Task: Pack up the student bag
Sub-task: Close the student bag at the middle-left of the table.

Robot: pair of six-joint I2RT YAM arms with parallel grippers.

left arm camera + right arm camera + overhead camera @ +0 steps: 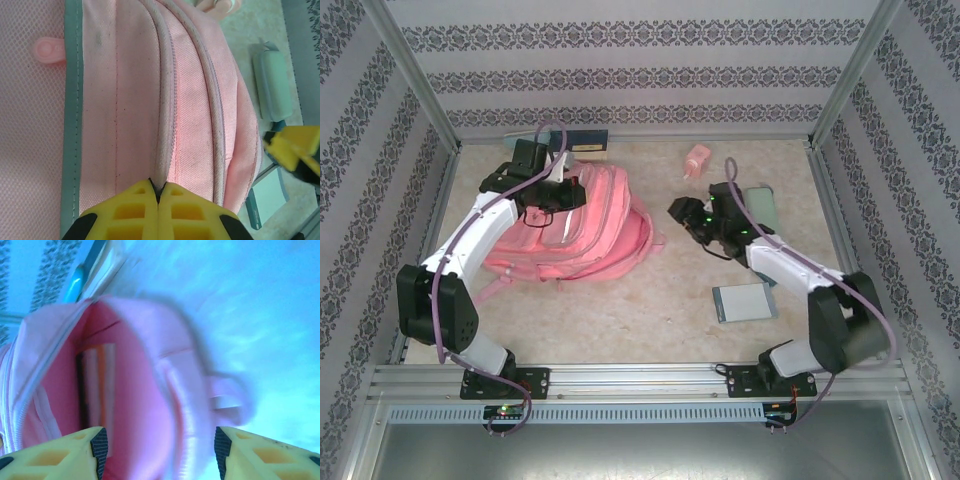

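The bag's fold should be let go next, with my left gripper moving down toward the bag's lower rim (644, 243) (247, 159), while my right gripper hovers empty outside the bag's opening.
The pink student bag (595, 230) lies on the table left of centre, its mouth facing right. My left gripper (556, 192) rests on the bag's top; in the left wrist view the gripper (159, 192) is shut, pinching the grey zip edge of the bag (190, 100). My right gripper (686, 214) hovers just right of the bag's mouth with its jaws apart and nothing between them. The blurred right wrist view looks past that gripper (160, 445) into the open bag (135, 405), where a pale, orange-striped flat thing (97, 385) stands inside.
A small notebook (743, 302) lies at the front right. A grey-green case (761, 206) sits beside the right arm. A pink bottle (697, 160) stands further back, and a dark blue book (586, 142) leans at the back wall.
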